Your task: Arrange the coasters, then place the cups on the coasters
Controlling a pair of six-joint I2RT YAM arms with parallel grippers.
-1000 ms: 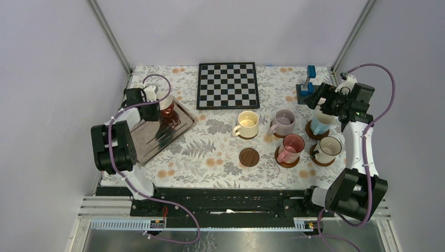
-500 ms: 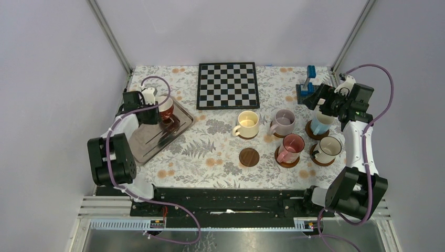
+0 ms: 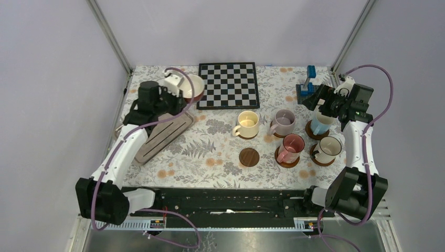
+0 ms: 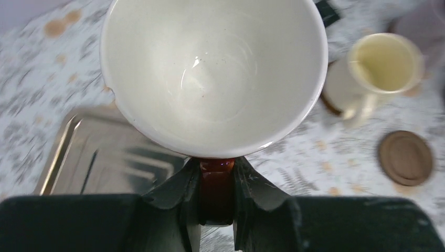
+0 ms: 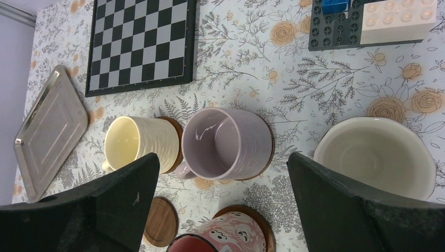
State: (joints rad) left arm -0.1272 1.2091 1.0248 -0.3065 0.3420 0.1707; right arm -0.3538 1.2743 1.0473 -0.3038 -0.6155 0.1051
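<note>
I need to swing my left gripper back, lower the dark red cup onto the bare coaster (image 4: 405, 158) and then release the cup, because that coaster is below it, toward the right in the top view.
My left gripper (image 4: 216, 184) is shut on the handle of the dark red cup (image 4: 212, 73) with a cream inside, held in the air near the chessboard's left edge (image 3: 193, 85). One bare coaster (image 3: 249, 156) lies at the front centre (image 4: 405, 157). The cream-yellow cup (image 3: 247, 124), lilac cup (image 3: 284, 122), pink cup (image 3: 292, 146), light blue cup (image 3: 320, 125) and dark-rimmed white cup (image 3: 329, 148) each stand on a coaster. My right gripper (image 5: 223, 163) hangs open above the lilac (image 5: 225, 142) and light blue cups.
A metal tray (image 3: 160, 135) lies at the left with nothing on it. The chessboard (image 3: 228, 85) sits at the back centre. A blue and grey brick build (image 3: 306, 86) stands at the back right. Frame posts rise at both back corners.
The left arm has lifted the dark red cup off the tray and carried it back and to the right, towards the chessboard. The right arm has not moved.
</note>
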